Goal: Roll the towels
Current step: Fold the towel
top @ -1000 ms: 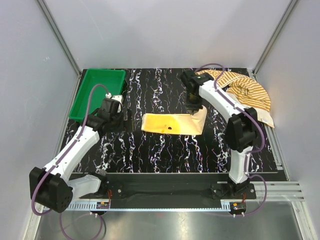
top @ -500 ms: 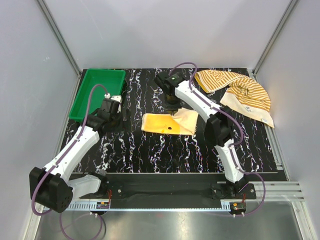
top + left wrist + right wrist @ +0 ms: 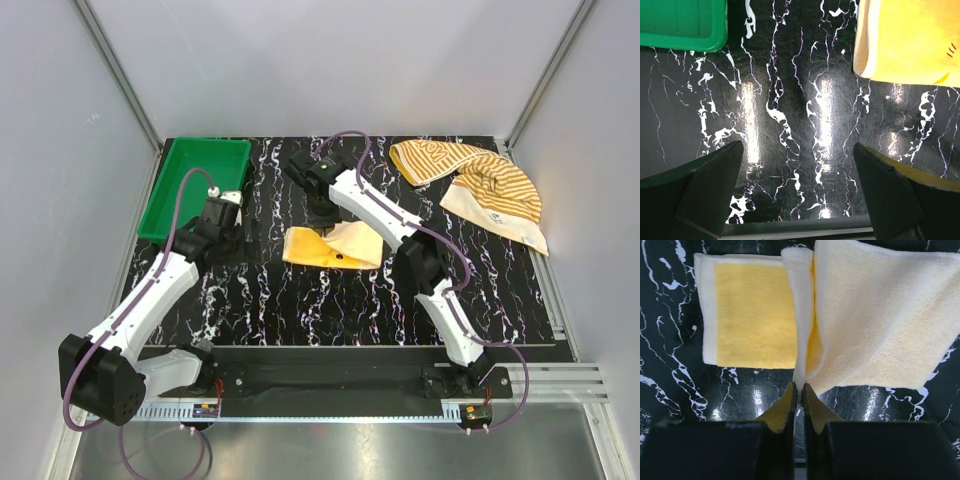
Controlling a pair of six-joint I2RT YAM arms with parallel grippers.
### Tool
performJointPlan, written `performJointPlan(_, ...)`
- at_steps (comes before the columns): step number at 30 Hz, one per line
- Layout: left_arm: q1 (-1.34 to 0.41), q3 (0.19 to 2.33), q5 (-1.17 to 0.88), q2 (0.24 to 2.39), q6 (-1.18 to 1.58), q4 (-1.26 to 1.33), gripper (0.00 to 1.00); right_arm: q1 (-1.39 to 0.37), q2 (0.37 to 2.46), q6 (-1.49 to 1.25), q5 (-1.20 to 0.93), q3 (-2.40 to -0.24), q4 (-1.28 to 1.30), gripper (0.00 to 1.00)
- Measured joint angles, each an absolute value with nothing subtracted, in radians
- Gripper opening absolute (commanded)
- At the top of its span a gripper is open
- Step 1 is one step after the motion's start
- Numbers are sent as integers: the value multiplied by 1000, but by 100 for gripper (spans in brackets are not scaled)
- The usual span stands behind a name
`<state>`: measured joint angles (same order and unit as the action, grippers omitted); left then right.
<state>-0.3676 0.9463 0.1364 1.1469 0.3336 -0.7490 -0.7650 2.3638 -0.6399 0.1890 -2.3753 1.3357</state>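
My right gripper should next come down onto the towel's flat end to let go of the towel's edge, because that end is below the gripper and to its left in the top view.
The yellow towel (image 3: 330,246) with a printed dark spot and small marks lies mid-table, its right part lifted and folded over toward the left. My right gripper (image 3: 325,212) is shut on that raised edge; in the right wrist view the cloth (image 3: 875,315) rises from between the pinching jaws of the gripper (image 3: 799,386). The flat part of the towel (image 3: 752,315) lies beyond them. My left gripper (image 3: 243,235) hovers open just left of the towel, with only bare table between its fingers (image 3: 797,150); the towel's left end (image 3: 905,40) shows at top right. The striped towel (image 3: 480,180) lies crumpled at the back right.
A green tray (image 3: 200,185) stands at the back left, its corner (image 3: 685,25) close to the left gripper. The black marbled table (image 3: 330,300) ends at a metal rail along its near edge. Grey walls close in on three sides.
My right arm has swung left, carrying the yellow towel's right edge over toward its left end. The left arm has stayed still and open.
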Motion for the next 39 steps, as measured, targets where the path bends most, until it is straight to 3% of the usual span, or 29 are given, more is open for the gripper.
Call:
performJointPlan(32,-368,946,167,1147,339,-755,99,-873,2499,-706,60,-2465,1242,1)
performJointPlan(35,-368,946,168,1147,339,-755,99,-873,2502,-708,59,-2458,1220,15)
performJointPlan(37,-368,946,170,1147,339,-755,99,-873,2502,-716,58,-2445,1199,33)
performJointPlan(39,-368,946,170,1147,339,-755,99,-873,2502,-719,58,-2428,1174,42)
